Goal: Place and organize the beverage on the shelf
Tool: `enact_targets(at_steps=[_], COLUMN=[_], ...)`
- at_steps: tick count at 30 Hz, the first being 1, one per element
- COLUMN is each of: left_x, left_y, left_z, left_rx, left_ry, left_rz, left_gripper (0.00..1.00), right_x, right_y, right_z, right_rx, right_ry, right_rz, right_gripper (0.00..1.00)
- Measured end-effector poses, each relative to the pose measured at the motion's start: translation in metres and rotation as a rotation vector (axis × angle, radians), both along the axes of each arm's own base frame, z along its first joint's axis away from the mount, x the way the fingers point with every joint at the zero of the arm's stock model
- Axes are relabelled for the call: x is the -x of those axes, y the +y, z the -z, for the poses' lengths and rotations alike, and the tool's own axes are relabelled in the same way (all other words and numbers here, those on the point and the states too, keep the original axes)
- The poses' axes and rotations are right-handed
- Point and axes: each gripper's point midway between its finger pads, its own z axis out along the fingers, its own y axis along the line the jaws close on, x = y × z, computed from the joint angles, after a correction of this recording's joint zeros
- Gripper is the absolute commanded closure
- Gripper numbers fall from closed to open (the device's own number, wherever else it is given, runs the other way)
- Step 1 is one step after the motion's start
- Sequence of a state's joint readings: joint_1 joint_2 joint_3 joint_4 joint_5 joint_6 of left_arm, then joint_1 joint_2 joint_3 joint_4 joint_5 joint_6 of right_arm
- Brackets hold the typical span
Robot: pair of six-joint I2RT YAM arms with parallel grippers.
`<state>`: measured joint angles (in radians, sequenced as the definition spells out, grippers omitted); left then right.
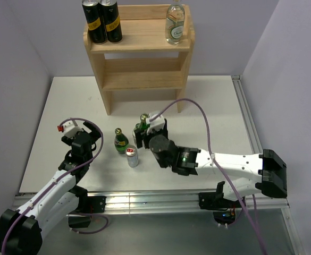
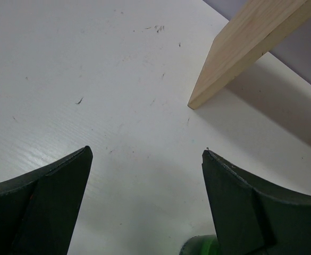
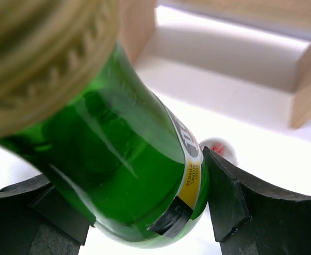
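Note:
The middle level of the shelf is bare, so my right gripper should carry the green bottle outward onto that level's end, below the clear bottle, and let go of it.
The pale wooden shelf [image 1: 144, 40] stands at the back of the table. Two black cans [image 1: 102, 21] and a clear bottle [image 1: 175, 24] stand on its top tier. My right gripper [image 1: 143, 134] is shut round the body of a green bottle with a gold cap [image 1: 143, 120], in front of the shelf; in the right wrist view the green bottle [image 3: 123, 159] fills the space between the right gripper's [image 3: 128, 170] pads. A second green bottle [image 1: 121, 141] and a small silver can [image 1: 133, 157] stand just to its left. My left gripper [image 1: 86, 133] is open and empty.
In the left wrist view the open left gripper [image 2: 147, 153] faces bare white table, with the shelf's side panel [image 2: 240, 53] ahead on the right and a green bottle edge [image 2: 200, 245] by its right finger. The silver can [image 3: 218, 146] peeks past the right wrist's finger.

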<state>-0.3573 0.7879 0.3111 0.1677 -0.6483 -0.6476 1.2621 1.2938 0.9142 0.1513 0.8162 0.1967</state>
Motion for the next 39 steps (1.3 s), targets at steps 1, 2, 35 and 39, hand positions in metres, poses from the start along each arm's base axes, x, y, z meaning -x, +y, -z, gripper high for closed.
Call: enact_targets(at_steps=[1, 2, 35, 39], left_x=[0.000, 0.000, -0.002, -0.003], left_y=[0.000, 0.000, -0.001, -0.002], left_z=[0.000, 0.000, 0.001, -0.002], left_rx=[0.000, 0.000, -0.001, -0.001], left_ry=[0.000, 0.000, 0.008, 0.005], left_rz=[0.000, 0.000, 0.003, 0.002], left_gripper=[0.06, 0.05, 0.03, 0.03], right_x=[-0.012, -0.024, -0.249, -0.250], right_y=[-0.003, -0.007, -0.111, -0.113], right_z=[-0.005, -0.008, -0.030, -0.031], right_rx=[0.001, 0.003, 0.030, 0.024], right_ry=[0.000, 0.003, 0.062, 0.056], right_rz=[0.022, 0.041, 0.396, 0.401], right_gripper=[1.00, 1.00, 1.00, 1.00])
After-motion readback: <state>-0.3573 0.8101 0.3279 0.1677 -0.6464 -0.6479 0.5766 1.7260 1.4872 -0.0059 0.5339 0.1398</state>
